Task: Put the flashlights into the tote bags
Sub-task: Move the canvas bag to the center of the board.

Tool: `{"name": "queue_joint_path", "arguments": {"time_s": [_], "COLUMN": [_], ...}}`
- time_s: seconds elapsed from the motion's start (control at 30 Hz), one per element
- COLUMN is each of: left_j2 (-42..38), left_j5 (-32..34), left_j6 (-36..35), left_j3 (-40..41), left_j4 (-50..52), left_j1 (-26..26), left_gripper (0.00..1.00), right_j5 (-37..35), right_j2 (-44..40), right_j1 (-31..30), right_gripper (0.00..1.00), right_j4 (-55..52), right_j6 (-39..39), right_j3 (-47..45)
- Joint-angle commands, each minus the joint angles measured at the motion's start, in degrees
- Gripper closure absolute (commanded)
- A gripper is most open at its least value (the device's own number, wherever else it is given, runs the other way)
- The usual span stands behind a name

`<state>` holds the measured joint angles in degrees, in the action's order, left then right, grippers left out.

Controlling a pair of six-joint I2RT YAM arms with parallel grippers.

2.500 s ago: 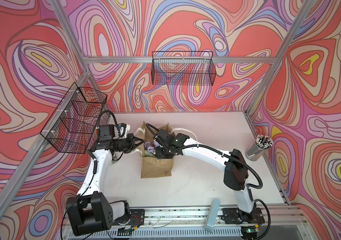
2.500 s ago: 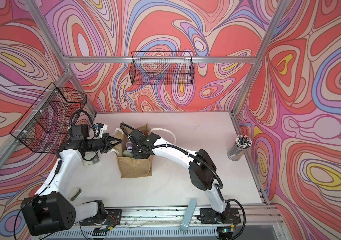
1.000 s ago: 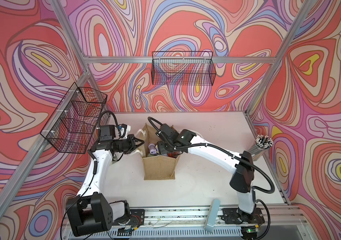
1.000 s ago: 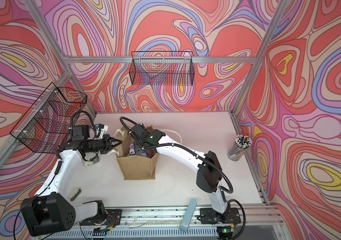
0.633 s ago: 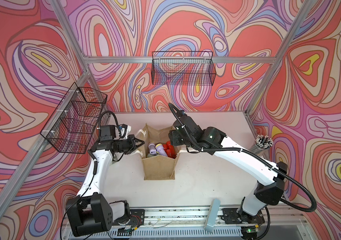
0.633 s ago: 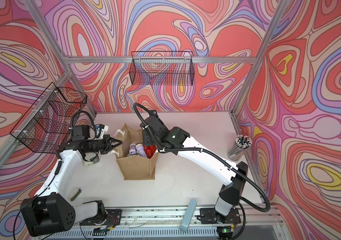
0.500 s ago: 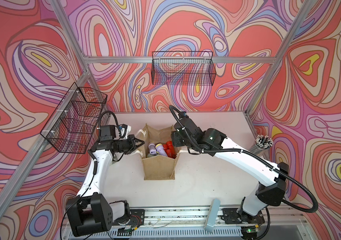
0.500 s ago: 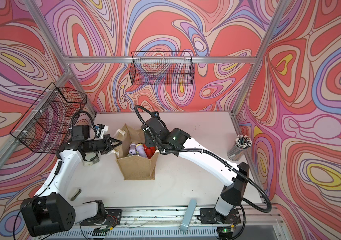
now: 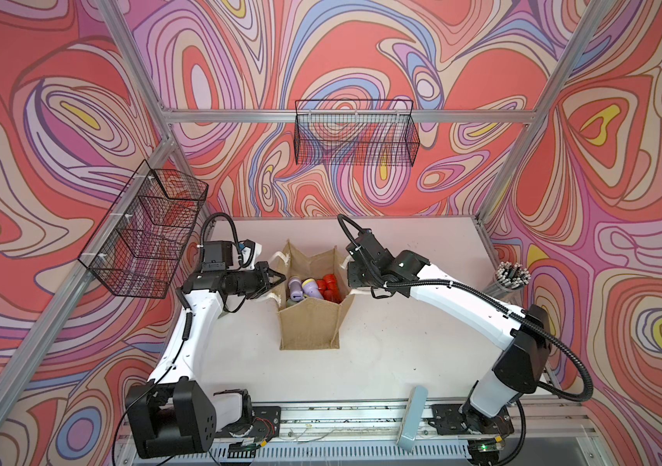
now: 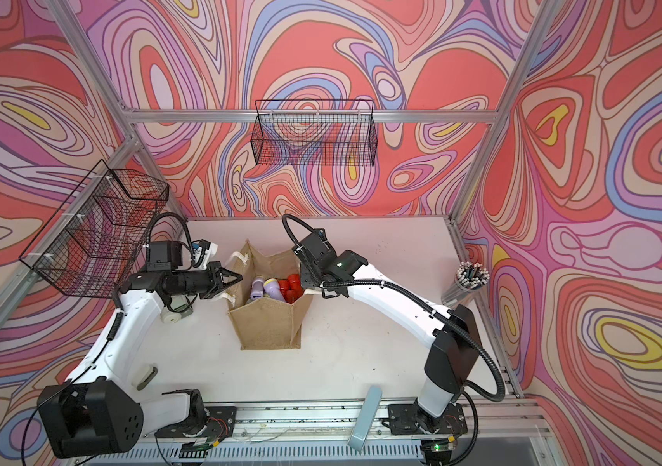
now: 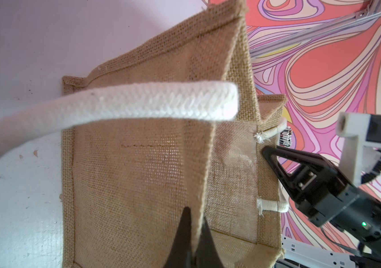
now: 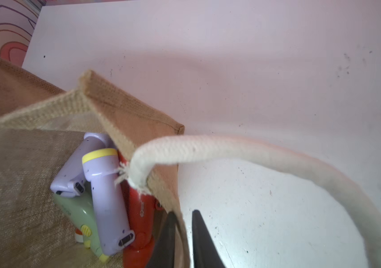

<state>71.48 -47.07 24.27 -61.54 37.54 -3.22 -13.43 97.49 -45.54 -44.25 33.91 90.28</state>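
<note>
I will next use my left gripper to move the bag [image 9: 309, 327] by its rim outward and toward the cup, onto the bare middle of the table. Then I will let go of the bag, because flashlights are already inside it.
The tan burlap tote bag [image 9: 309, 327] [image 10: 269, 327] stands mid-table with its mouth spread wide. Inside it lie flashlights: lilac [image 9: 311, 287] [image 12: 106, 185], red [image 9: 331, 282] [image 12: 140, 213] and pale green [image 12: 80, 213]. My left gripper [image 9: 281, 278] [image 10: 238, 277] [image 11: 194, 220] is shut on the bag's left rim. My right gripper [image 9: 351, 280] [image 12: 182, 218] is shut on the right wall's rim, one finger inside and one outside. White rope handles [image 11: 138, 104] [image 12: 231, 148] arch over each wrist view.
A clear cup of grey rods [image 9: 513, 278] stands at the table's right edge. Black wire baskets hang on the back wall [image 9: 355, 137] and the left wall [image 9: 148, 238]. A white roll [image 10: 170, 316] sits under the left arm. A grey-blue slab [image 9: 412, 415] leans on the front rail.
My right gripper came up out of the bag, swung to its right wall and shut on the rim. The bag's mouth now stands wider. The left gripper kept its hold.
</note>
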Motion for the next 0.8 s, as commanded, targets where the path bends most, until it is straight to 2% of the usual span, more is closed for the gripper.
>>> {"name": "queue_joint_path", "arguments": {"time_s": [0.0, 0.17, 0.33, 0.5, 0.53, 0.57, 0.6, 0.67, 0.7, 0.77], "left_j2": [0.88, 5.9, 14.23, 20.84, 21.51, 21.68, 21.49, 20.61, 19.98, 18.75], "left_j5": [4.44, 9.19, 12.29, 15.79, 16.43, 17.28, 18.53, 22.06, 24.97, 29.84], "left_j6": [1.08, 5.13, 8.07, 7.56, 7.33, 7.27, 7.13, 5.41, 3.85, 0.51], "left_j3": [-2.61, -6.71, -12.9, -18.67, -20.01, -20.83, -21.38, -22.85, -24.03, -26.76], "left_j4": [-0.9, -4.79, -8.63, -9.75, -8.99, -8.47, -7.9, -5.56, -3.25, 1.7], "left_j1": [3.31, 11.93, 19.96, 22.08, 22.13, 22.14, 22.12, 22.13, 22.13, 21.91], "left_gripper": [1.0, 1.0, 1.0, 1.0, 0.96, 0.88, 0.79, 0.6, 0.53, 0.48], "right_j5": [6.0, 7.14, 9.52, 11.19, 11.76, 12.14, 12.61, 15.25, 17.13, 21.0], "right_j2": [1.42, -0.51, -5.04, -7.05, -7.16, -7.02, -6.4, -5.59, -5.31, -5.06], "right_j1": [2.22, 7.88, 14.95, 18.94, 19.58, 20.24, 21.03, 21.83, 21.86, 21.87], "right_gripper": [0.98, 1.0, 1.0, 1.0, 1.0, 0.9, 0.62, 0.31, 0.22, 0.19], "right_j4": [7.16, 6.95, 7.58, 8.06, 8.46, 8.44, 7.9, 7.39, 7.25, 6.67], "right_j6": [-2.39, -4.78, -6.8, -7.63, -8.04, -8.16, -8.13, -9.68, -10.81, -12.44], "right_j3": [-0.47, -0.99, -4.49, -7.39, -7.57, -7.27, -6.43, -4.25, -2.79, 0.42]}}
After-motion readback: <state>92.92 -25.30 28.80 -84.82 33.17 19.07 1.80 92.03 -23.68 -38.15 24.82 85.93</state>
